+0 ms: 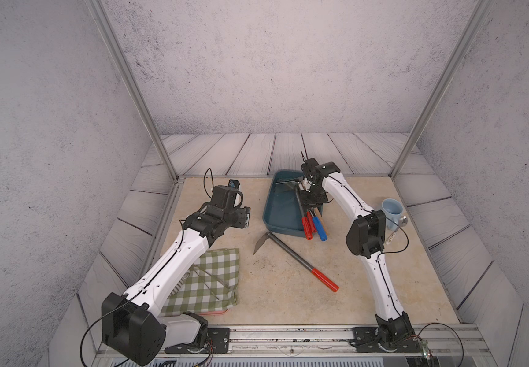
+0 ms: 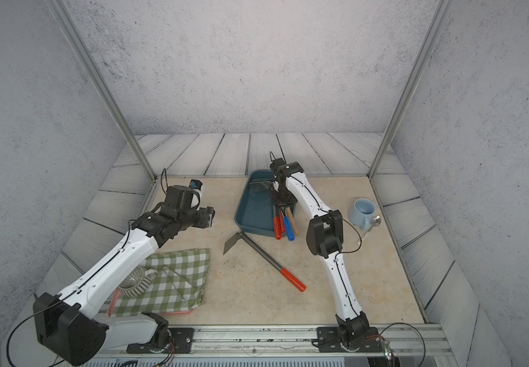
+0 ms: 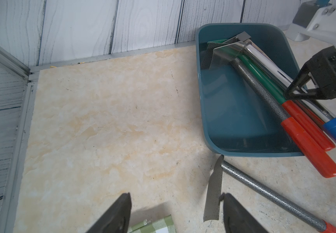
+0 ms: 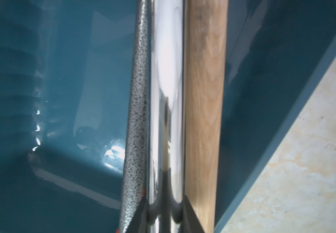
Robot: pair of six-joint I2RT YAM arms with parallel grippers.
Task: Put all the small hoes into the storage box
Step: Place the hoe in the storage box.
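I will next push outward toward the box's far end (image 1: 285, 175) with my right gripper and let go of the hoe, because the hoe's blue grip (image 1: 319, 228) sticks out over the box's near rim.
The storage box (image 1: 268, 203) (image 2: 239, 206), a teal tub, stands mid-table and holds several long tools whose grips overhang its near rim. My right gripper (image 1: 311, 199) (image 4: 164, 213) is low over the box, shut on the small hoe (image 4: 167, 80), which has a chrome shaft (image 3: 264, 60) and a blue grip (image 1: 319, 228). The hoe lies between a speckled grey shaft and a wooden handle. My left gripper (image 3: 176, 201) (image 1: 245, 216) hovers open to the left of the box, holding nothing.
Another hoe (image 1: 288, 254) (image 3: 264, 187), with a speckled grey shaft and a red grip, lies on the table in front of the box. A light blue mug (image 1: 392, 211) and a spoon sit at the right. A green checked cloth (image 1: 212, 279) lies under the left arm.
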